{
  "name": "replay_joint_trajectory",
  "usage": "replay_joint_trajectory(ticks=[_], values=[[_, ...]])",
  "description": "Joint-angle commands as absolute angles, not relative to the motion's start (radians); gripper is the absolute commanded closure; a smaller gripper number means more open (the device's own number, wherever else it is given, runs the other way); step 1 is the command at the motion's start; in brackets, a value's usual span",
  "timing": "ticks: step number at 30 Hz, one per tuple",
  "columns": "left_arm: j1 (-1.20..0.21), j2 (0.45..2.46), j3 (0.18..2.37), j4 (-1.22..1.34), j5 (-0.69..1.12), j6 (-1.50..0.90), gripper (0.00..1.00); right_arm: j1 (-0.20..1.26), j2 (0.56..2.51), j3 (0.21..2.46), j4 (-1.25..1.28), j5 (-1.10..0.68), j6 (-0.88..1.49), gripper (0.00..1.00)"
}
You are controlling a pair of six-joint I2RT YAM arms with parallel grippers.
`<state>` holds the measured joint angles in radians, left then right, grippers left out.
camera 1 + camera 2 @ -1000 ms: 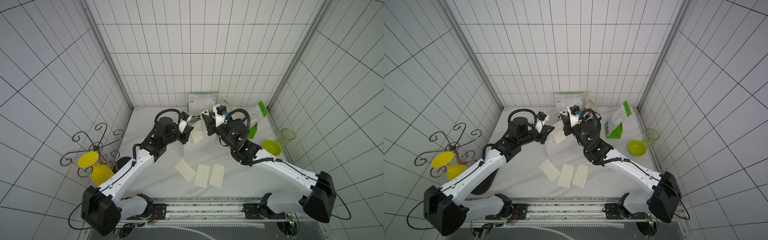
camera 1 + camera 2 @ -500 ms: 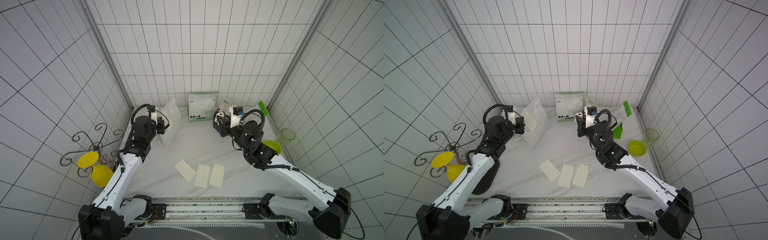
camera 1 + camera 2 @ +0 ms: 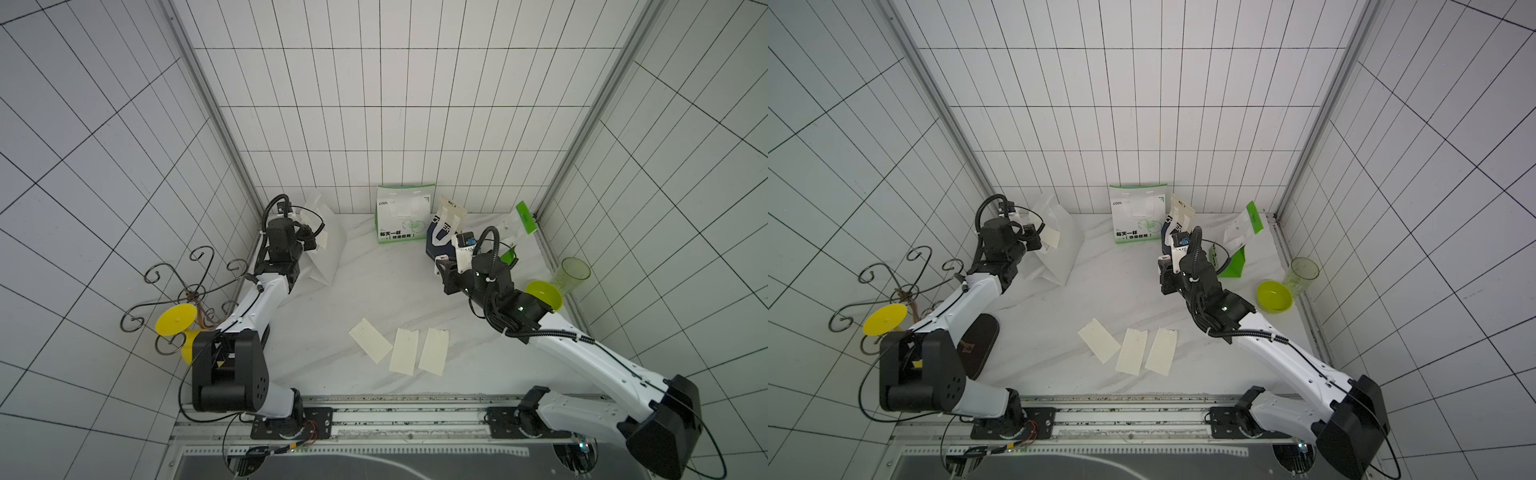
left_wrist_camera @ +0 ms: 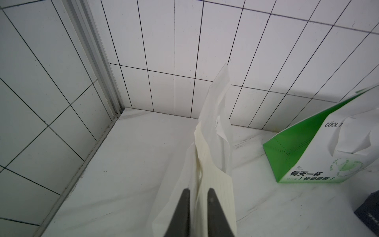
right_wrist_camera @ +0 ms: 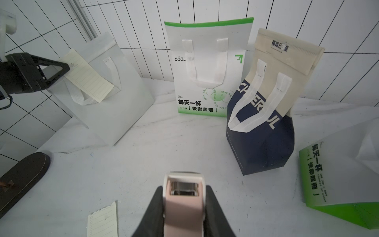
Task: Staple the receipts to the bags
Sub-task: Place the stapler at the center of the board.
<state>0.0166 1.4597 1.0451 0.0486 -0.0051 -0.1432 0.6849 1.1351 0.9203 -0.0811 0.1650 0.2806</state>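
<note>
My right gripper draws back next and lowers the stapler (image 5: 184, 201) onto the bare tabletop beside the loose receipts to release it.
The plain white bag (image 3: 328, 253) stands at the back left, with one cream receipt (image 5: 86, 76) lying against its upper edge. My left gripper (image 4: 198, 190) is open, its jaws standing apart on either side of that edge and the receipt (image 4: 217, 184). My right gripper (image 5: 184, 187) is shut on a pink-and-white stapler (image 5: 184, 201), low over the table in front of the navy bag (image 5: 264, 143). A green-and-white bag (image 5: 207, 67) stands at the back wall and another (image 5: 344, 174) at the right. Three loose receipts (image 3: 404, 351) lie side by side near the front.
A lime bowl (image 3: 542, 293) and a translucent green cup (image 3: 573, 274) sit at the right edge. A wire stand with a yellow goblet hanging from it, and the stand's dark oval base (image 3: 976, 340), are at the left. Tiled walls close in three sides.
My left arm carried the white bag with its receipt from the middle to the back left, and its jaws have parted. My right arm drew back to the right with the stapler.
</note>
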Motion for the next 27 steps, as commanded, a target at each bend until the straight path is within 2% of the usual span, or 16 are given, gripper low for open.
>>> replay_joint_trajectory(ticks=[1,3,4,11,17,23,27], values=[[0.014,1.435,1.066,0.106,0.022,-0.177,0.49,0.662,1.128,0.864,-0.139,0.130,0.330,0.99],[0.014,1.415,1.069,0.103,0.017,-0.192,0.37,0.652,1.139,0.870,-0.186,0.114,0.335,0.99],[0.015,1.404,1.069,0.104,0.016,-0.203,0.04,0.643,1.143,0.872,-0.214,0.108,0.337,1.00],[0.012,1.270,1.042,0.127,0.019,-0.280,0.02,0.505,1.173,0.834,-0.393,0.010,0.383,0.99],[0.012,1.152,0.919,0.234,0.031,-0.549,0.02,0.385,1.308,0.774,-0.470,-0.029,0.393,0.98],[0.041,1.175,0.877,0.263,0.155,-0.718,0.02,0.358,1.431,0.803,-0.512,-0.018,0.414,0.95],[0.076,1.196,0.817,0.393,0.277,-0.782,0.02,0.357,1.486,0.814,-0.514,-0.004,0.424,0.87]])
